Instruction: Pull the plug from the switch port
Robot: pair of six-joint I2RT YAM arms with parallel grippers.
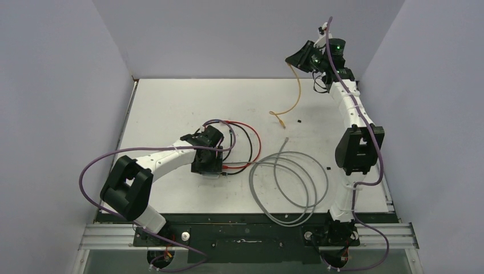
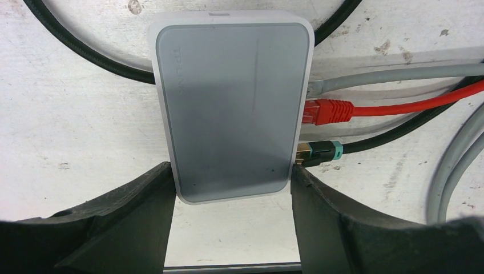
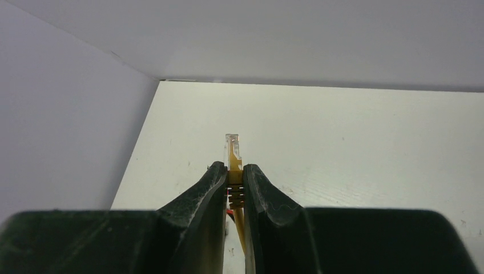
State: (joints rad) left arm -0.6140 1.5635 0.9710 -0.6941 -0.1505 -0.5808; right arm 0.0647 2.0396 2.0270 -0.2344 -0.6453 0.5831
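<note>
I will next lower my right gripper toward the right in the top view and let go over the bare back tabletop, as the yellow plug (image 3: 233, 149) is out of the switch.
The switch (image 2: 234, 108), a flat pale grey box, lies on the white table with my left gripper (image 2: 231, 174) shut on its near end, one finger pressed against each long side. Three plugs sit in its right edge: a grey one (image 2: 315, 87), a red one (image 2: 325, 111) and a black one with a teal band (image 2: 319, 151). In the top view the left gripper (image 1: 206, 162) covers the switch. My right gripper (image 3: 233, 171) is shut on a yellow plug (image 3: 233, 149), free of the switch. It hangs high at the back right (image 1: 298, 60), and the yellow cable (image 1: 297, 91) trails down to the table.
A grey cable (image 1: 285, 188) lies coiled on the table between the arms, its loose end (image 1: 285, 140) pointing away. Red and black cables (image 1: 251, 142) loop just right of the switch. Grey walls close in the left, back and right sides.
</note>
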